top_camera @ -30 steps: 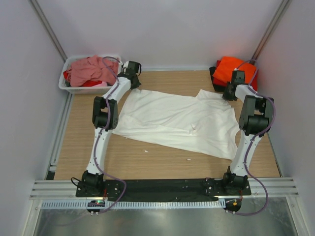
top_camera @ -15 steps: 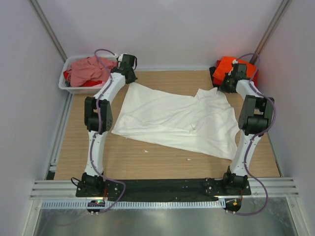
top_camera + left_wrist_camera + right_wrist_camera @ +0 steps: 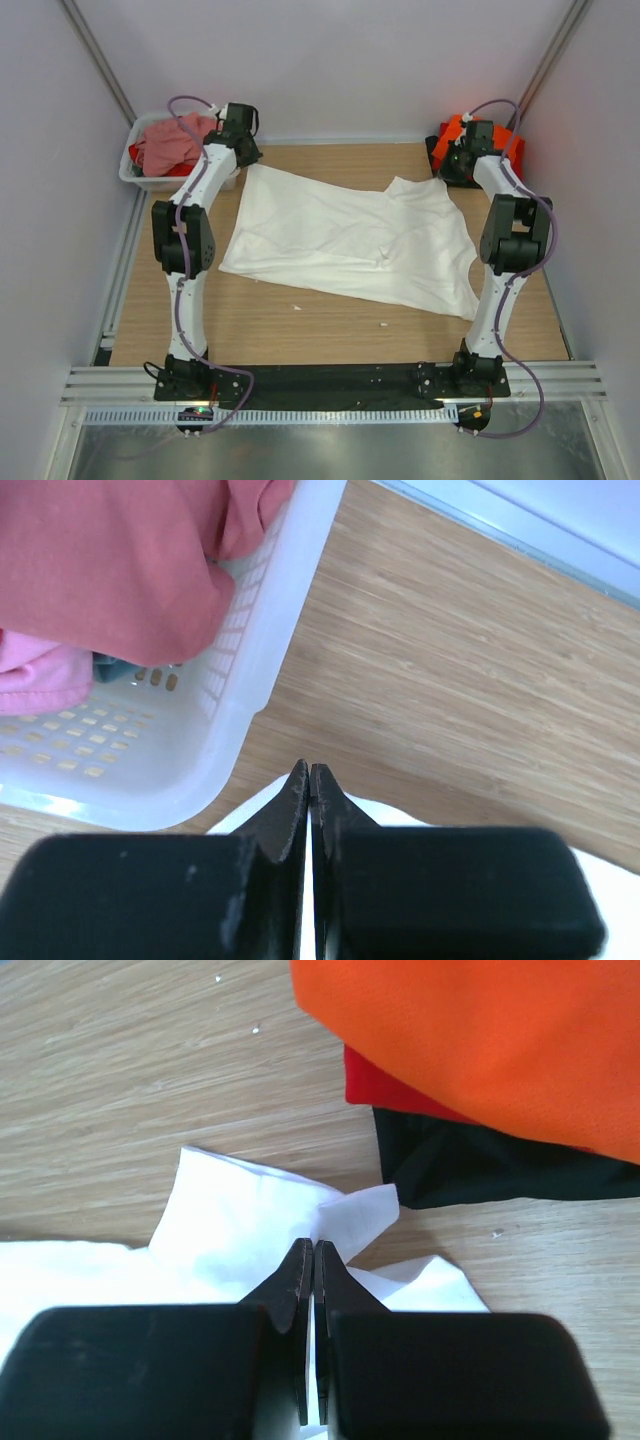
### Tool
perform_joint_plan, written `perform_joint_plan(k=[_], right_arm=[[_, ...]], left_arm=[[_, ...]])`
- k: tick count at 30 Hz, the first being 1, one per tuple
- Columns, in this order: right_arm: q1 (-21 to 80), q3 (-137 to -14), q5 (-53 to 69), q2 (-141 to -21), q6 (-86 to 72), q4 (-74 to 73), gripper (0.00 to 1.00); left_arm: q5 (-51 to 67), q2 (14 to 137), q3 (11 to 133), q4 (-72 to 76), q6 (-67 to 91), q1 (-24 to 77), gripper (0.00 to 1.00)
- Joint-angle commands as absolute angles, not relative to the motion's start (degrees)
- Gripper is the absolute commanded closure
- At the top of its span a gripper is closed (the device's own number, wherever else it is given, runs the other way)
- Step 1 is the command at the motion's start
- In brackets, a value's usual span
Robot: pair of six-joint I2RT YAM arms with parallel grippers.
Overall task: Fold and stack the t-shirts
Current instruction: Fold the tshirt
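Note:
I am holding both far corners of the white t-shirt (image 3: 350,240), so I will pull my right gripper back over the cloth, away from the stack, then open.
A large white t-shirt (image 3: 350,240) lies spread on the wooden table. My left gripper (image 3: 245,160) is shut on its far left corner, next to the tub; white cloth (image 3: 245,805) shows under the closed jaws (image 3: 310,772). My right gripper (image 3: 447,178) is shut on the shirt's far right corner (image 3: 350,1215). A stack of orange (image 3: 480,1040), red (image 3: 385,1090) and black (image 3: 480,1165) t-shirts lies at the back right, also in the top view (image 3: 455,130). A dusty-pink shirt (image 3: 170,143) fills the tub, also in the left wrist view (image 3: 120,560).
The white plastic tub (image 3: 140,178) stands at the back left corner; its perforated wall (image 3: 250,660) is close to my left fingers. Grey walls and metal rails enclose the table. Bare wood (image 3: 330,325) lies in front of the shirt.
Both grippers have moved toward the back wall, pulling the white shirt's far corners with them. The shirt has slid back and stretched flatter along its far edge.

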State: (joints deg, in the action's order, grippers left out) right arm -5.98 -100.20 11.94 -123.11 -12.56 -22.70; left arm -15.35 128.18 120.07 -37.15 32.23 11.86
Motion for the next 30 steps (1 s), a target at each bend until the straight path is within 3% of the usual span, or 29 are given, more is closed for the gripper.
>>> perform_joint_plan(k=[1,6,15,30], right_arm=[[-5.19,-102.31,11.60,-117.43,-11.60,-23.99,0.99],[-4.57,-98.89,12.57,-111.64,-9.06,-25.48,0.99],[-4.31,-77.45,11.08,-94.85,-8.00,-20.05,0.99],[-3.96,-58.54,5.63,-74.81,-15.72,-17.41,0.99]], left_arm=[[-12.84,125.51,120.84,-37.88,30.76,11.25,1.00],[-9.76,124.98,120.94,-39.73,30.41,9.93,1.00],[-7.91,119.37,110.94,-37.97,29.27,8.00,1.00],[-7.91,116.28,103.98,-37.35,27.69,7.56,1.00]])
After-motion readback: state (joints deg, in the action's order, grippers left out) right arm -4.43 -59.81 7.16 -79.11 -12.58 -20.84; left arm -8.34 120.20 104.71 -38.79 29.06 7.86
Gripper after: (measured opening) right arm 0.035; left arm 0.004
